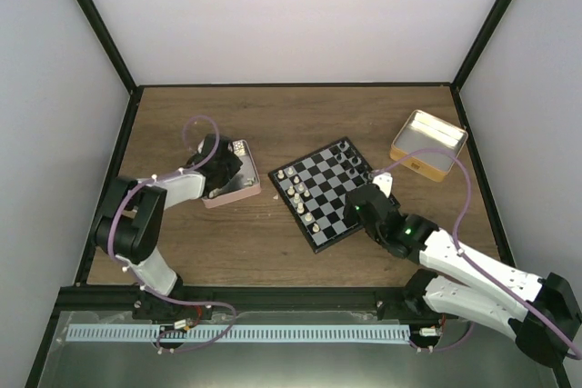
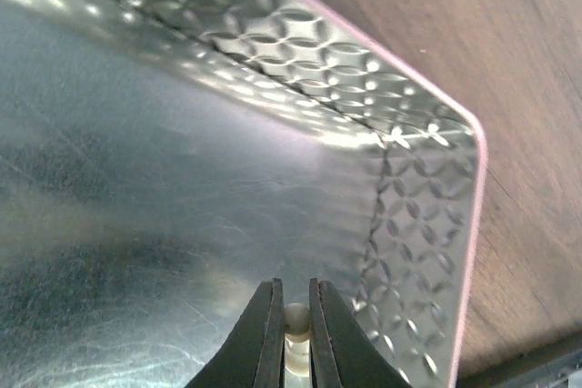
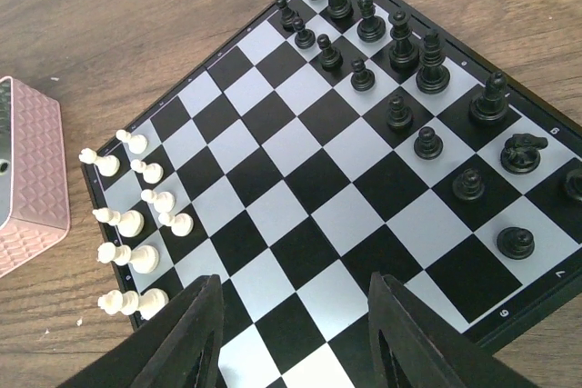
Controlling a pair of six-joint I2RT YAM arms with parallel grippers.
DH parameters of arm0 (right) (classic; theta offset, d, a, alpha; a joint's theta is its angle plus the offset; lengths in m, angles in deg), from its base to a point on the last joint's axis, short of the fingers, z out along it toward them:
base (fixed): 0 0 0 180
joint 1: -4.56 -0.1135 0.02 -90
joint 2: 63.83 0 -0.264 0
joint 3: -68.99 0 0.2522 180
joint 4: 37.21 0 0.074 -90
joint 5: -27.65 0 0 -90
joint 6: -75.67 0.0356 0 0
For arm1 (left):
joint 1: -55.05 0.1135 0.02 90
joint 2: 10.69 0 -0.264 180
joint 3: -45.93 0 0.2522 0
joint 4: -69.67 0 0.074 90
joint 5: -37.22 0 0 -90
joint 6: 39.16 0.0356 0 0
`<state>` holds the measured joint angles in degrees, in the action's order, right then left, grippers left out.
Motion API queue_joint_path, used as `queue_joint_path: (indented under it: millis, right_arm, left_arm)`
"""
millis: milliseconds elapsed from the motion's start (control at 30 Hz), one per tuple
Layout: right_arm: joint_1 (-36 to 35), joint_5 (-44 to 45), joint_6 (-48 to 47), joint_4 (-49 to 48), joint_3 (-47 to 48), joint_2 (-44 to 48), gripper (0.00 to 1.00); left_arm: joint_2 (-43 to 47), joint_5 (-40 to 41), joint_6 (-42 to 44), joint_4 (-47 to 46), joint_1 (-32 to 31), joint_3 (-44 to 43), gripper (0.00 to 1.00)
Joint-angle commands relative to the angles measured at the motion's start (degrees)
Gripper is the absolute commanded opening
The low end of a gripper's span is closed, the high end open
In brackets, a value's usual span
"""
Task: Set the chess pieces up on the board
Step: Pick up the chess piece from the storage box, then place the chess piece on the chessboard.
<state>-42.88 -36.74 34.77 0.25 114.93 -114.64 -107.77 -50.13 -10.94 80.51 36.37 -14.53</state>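
Note:
The left gripper will rise from the tin, move past the cream-white pieces and lower onto an empty white square to release, since the middle squares of the board are bare.
The chessboard (image 1: pixel 324 192) lies mid-table and fills the right wrist view (image 3: pixel 309 188). Black pieces (image 3: pixel 400 52) stand along its far right side, cream-white pieces (image 3: pixel 136 224) along its left edge. My left gripper (image 1: pixel 221 168) is down inside the pink-sided tin (image 1: pixel 238 190). In the left wrist view its fingers (image 2: pixel 266 338) are shut on a cream-white chess piece (image 2: pixel 296 320) over the tin's shiny floor (image 2: pixel 164 179). My right gripper (image 3: pixel 296 343) is open and empty above the board's near corner; it also shows in the top view (image 1: pixel 364 209).
A yellow metal tin (image 1: pixel 428 144) stands open at the back right, beyond the board. The pink tin's side (image 3: pixel 27 188) shows left of the board. Black frame posts and white walls enclose the table.

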Motion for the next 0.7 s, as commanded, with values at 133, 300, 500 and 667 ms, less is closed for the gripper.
queue_joint_path:
  millis: [133,300,500,667]
  right_arm:
    - [-0.02,0.48,-0.41,-2.45,0.13,-1.31,0.45]
    - [0.45,0.66,0.48,-2.48,0.17,-1.63,0.45]
    - [3.64,0.72,4.43,0.19,-0.79,0.36,0.45]
    - [6.16,2.73,9.75,4.34,-2.15,4.96,0.46]
  left_arm:
    - [7.78,0.89,15.41,1.74,-3.37,0.75,0.04]
    - [11.98,0.62,21.15,-0.83,-8.68,-0.18,0.04]
    - [11.2,1.61,28.62,-0.64,-17.81,-5.17,0.04]
    - [7.44,0.91,32.45,-0.84,-24.47,-9.06,0.04]
